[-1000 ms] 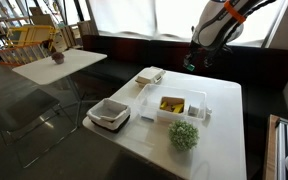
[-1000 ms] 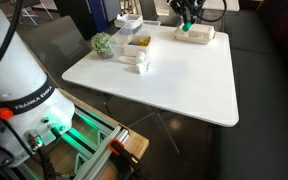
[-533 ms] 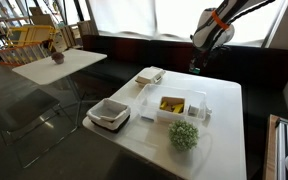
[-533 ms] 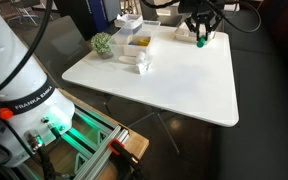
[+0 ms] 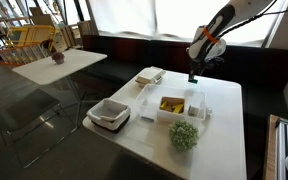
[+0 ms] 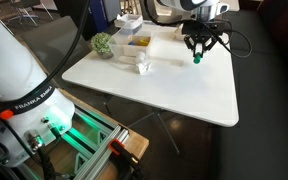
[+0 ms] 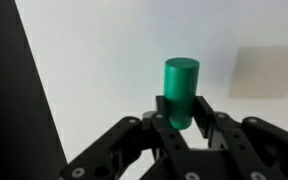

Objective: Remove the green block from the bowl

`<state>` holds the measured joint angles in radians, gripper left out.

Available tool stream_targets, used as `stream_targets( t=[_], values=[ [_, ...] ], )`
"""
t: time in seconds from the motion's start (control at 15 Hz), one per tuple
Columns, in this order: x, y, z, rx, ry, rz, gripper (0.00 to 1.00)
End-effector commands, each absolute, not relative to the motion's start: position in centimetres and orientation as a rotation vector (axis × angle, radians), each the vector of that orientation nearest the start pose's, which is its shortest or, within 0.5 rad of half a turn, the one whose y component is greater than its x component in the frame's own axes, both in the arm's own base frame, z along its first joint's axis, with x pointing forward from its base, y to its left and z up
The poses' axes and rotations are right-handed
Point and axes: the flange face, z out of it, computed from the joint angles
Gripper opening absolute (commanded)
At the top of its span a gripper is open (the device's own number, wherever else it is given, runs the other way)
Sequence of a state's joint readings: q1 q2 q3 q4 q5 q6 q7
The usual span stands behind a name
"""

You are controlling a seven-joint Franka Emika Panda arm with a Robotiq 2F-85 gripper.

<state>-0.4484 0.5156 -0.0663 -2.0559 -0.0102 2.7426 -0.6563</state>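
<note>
My gripper lowers the green block (image 6: 196, 59) onto the bare white tabletop past the bowl next and releases it, because that patch below is empty.
My gripper (image 7: 181, 110) is shut on the green block (image 7: 180, 88), which reads as a short dark green cylinder standing up between the fingers. In both exterior views the gripper (image 5: 193, 74) (image 6: 196, 54) hangs low over the white table, past the far end of the bowl, with the green block (image 6: 196, 59) at its tip. The block hangs clear of the tabletop. The bowl (image 5: 188, 110) (image 6: 134, 44), a deep clear tub, holds a yellow piece (image 5: 171, 103) and stands apart from the gripper.
A pale green plant ball (image 5: 184, 135) (image 6: 102, 43) sits beside the tub. A square white dish with a grey inside (image 5: 109, 113) and a closed white takeout box stand on the white table (image 6: 164, 85). A dark bench runs behind the table's far edge.
The gripper has come down toward the tabletop with the green block still in it, shifting a little away from the tub. Nothing else has moved.
</note>
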Motion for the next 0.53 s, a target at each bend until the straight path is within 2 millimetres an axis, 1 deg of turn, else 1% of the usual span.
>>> stream_targets(
  t=[0.0,0.47],
  values=[
    [53.6,-30.4,18.1,-3.218,-0.282,-0.158,0.08],
    [54.1,-30.6,16.5,-3.205,-0.276,-0.153,0.08]
  ],
)
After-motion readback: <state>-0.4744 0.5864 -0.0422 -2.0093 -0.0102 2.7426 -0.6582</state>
